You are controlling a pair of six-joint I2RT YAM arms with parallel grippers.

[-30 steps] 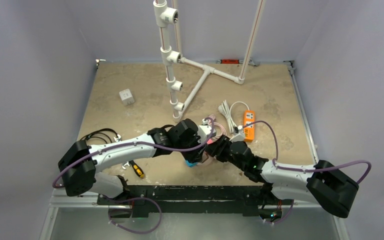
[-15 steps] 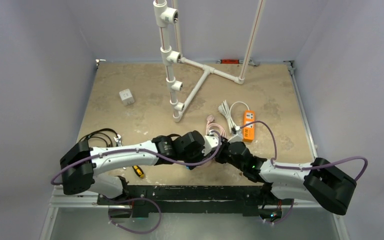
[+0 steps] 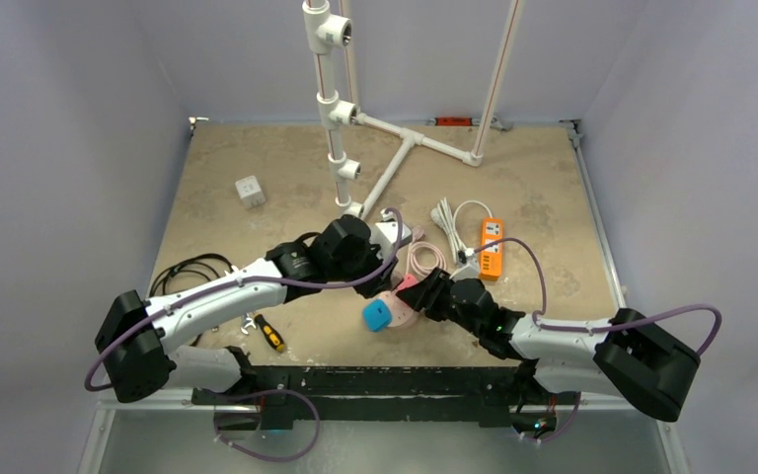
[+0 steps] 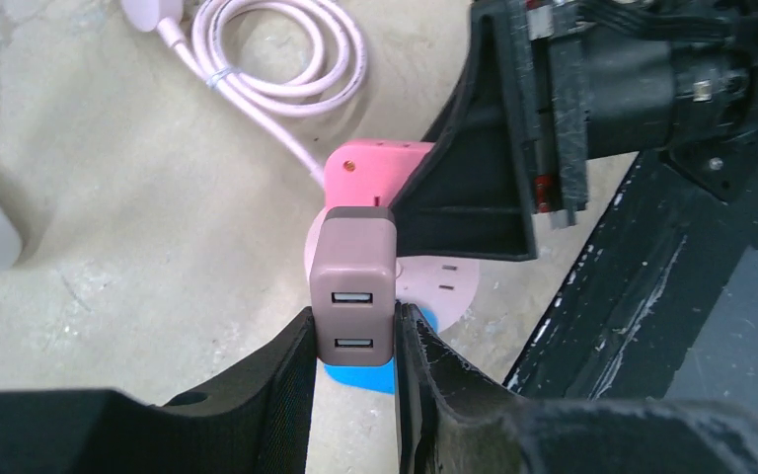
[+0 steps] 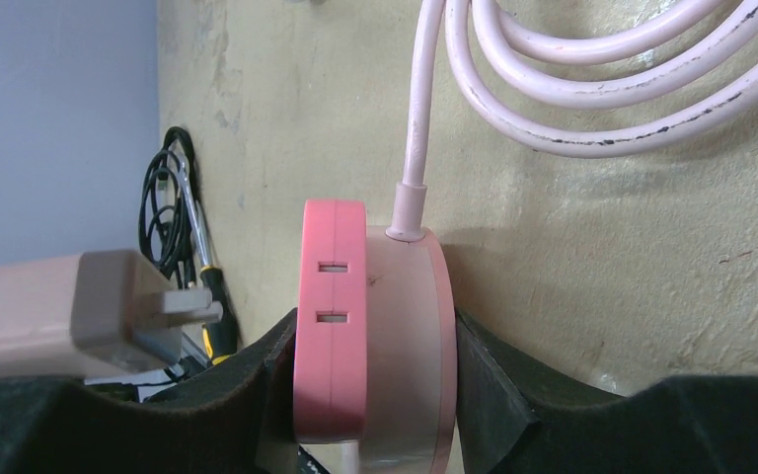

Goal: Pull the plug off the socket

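The left gripper brings the plug outward and left in the top view next, then down onto the tabletop by the white cube (image 3: 262, 218), its prongs clear of the socket (image 3: 403, 298).
My left gripper (image 4: 353, 331) is shut on a taupe plug (image 4: 353, 281) with two USB ports, its sides squeezed between both fingers. In the right wrist view the plug (image 5: 79, 314) shows bare metal prongs, a short gap away from the socket. The round pink socket (image 5: 370, 336) lies flat, face up, and my right gripper (image 5: 373, 355) is shut on it and the pink block on top of it. Seen from above, the left gripper (image 3: 395, 237) hangs beyond the socket (image 3: 403, 298), and the right gripper (image 3: 419, 294) is at the socket. A blue block (image 3: 377, 315) sits against the socket.
The socket's pink cable (image 3: 422, 259) lies coiled behind it. An orange power strip (image 3: 492, 247) with a white cord (image 3: 446, 215) is to the right. A white pipe frame (image 3: 341, 148) stands at the back, with a white cube (image 3: 249, 190) far left. Black cables (image 3: 192, 269) and a screwdriver (image 3: 270, 336) lie near left.
My left arm has swung up and away toward the back with the plug, which has left the socket. The blue block has come into full view. My right gripper kept holding the socket.
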